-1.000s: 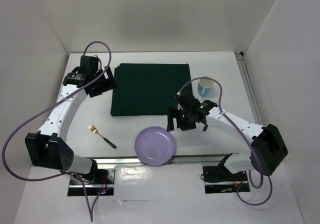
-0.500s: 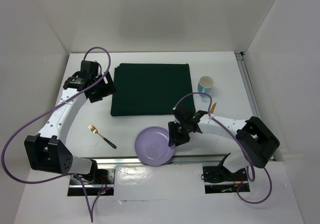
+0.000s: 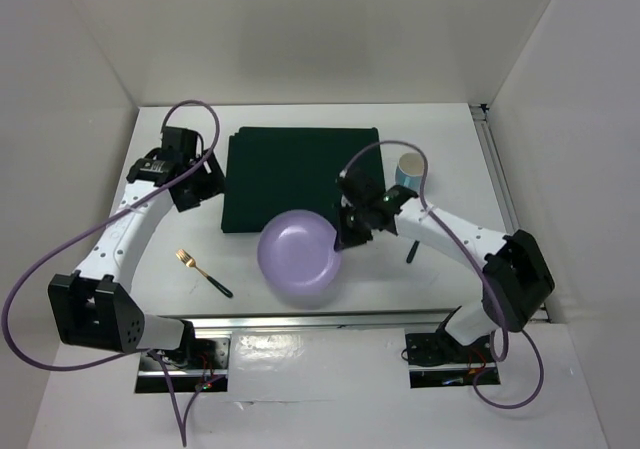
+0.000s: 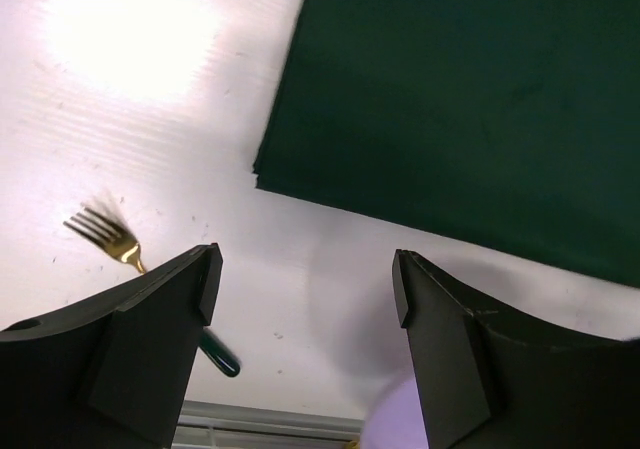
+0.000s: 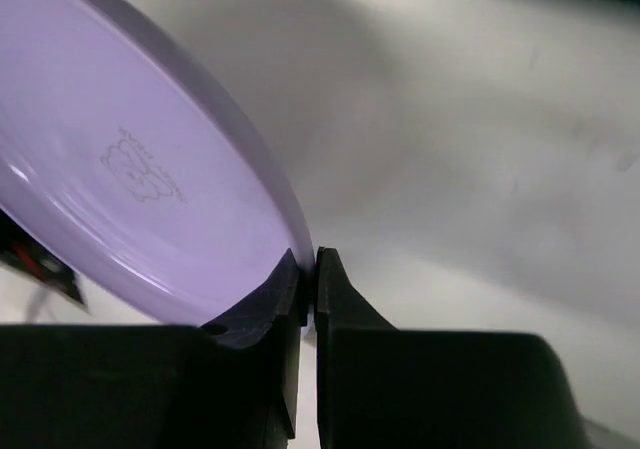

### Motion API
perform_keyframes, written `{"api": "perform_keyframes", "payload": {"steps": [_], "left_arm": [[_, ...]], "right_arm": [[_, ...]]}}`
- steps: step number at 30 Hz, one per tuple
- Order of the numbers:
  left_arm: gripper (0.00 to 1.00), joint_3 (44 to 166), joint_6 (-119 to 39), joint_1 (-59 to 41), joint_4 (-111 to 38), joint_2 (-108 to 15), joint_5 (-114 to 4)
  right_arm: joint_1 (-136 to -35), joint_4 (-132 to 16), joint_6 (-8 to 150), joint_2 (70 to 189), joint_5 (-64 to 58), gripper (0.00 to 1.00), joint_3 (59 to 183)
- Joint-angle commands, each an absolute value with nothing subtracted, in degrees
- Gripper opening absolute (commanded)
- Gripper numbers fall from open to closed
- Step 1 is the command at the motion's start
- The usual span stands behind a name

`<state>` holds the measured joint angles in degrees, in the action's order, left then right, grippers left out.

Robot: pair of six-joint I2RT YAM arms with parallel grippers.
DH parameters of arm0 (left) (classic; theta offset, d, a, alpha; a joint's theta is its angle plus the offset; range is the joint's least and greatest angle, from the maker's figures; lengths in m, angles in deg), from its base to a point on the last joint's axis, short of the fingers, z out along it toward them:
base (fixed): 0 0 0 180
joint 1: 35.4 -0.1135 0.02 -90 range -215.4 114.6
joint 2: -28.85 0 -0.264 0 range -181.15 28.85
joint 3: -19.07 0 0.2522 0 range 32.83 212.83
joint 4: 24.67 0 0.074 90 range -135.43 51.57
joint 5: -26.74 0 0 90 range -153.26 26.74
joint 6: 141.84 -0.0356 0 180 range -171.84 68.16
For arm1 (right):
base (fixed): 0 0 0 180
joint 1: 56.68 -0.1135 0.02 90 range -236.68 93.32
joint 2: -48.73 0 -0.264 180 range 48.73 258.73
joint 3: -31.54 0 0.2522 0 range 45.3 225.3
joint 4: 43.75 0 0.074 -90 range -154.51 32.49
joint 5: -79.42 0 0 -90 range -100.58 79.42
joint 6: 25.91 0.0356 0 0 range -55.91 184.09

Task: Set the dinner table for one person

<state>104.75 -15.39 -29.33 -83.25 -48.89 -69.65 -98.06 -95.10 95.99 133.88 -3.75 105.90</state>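
That spot in the middle of the cloth lies bare. My right gripper should next carry the plate [image 3: 295,254] outward, lower it onto the middle of the dark green cloth [image 3: 300,174] and let go of it.
A lilac plate [image 3: 295,254] hangs tilted above the white dinner table [image 3: 455,134], its far rim over the near edge of the dark green cloth [image 3: 300,174]. My right gripper [image 3: 346,233] is shut on the plate's right rim. In the right wrist view the fingers [image 5: 345,314] pinch the thin rim of the plate [image 5: 130,159]. My left gripper [image 3: 197,184] hovers open left of the cloth, with nothing between its fingers [image 4: 180,289]. Below it lie a gold fork [image 4: 105,234] and the cloth's corner [image 4: 450,99].
The gold fork with a dark handle [image 3: 203,272] lies near the front left. A light blue cup [image 3: 410,169] stands right of the cloth. A dark utensil handle [image 3: 410,254] pokes out below the right arm. A metal rail [image 3: 495,174] runs along the table's right edge.
My right gripper has shut on the plate's right rim, lifted it and carried it back and left toward the cloth. The left gripper has drifted slightly toward the front.
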Motion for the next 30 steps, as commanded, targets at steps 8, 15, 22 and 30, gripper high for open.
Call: {"api": "perform_keyframes", "payload": {"steps": [8,15,22,30], "left_arm": [[0.86,94.19,-2.28,-33.29,-87.91,-41.38,-75.39],[0.86,82.41,0.89,-33.82,-84.85,-37.69,-67.75],[0.86,77.92,1.51,-33.82,-83.08,-35.75,-65.02],[0.88,79.06,0.98,-33.82,-83.61,-38.39,-66.07]], "right_arm": [[-82.79,-95.39,91.25,157.78,-1.63,0.0,141.16],[-80.41,-97.59,91.87,176.16,-0.3,0.0,161.92],[-78.83,-98.3,93.53,183.02,1.89,0.0,164.31],[-78.3,-96.98,94.06,180.75,1.38,0.66,162.1]]}}
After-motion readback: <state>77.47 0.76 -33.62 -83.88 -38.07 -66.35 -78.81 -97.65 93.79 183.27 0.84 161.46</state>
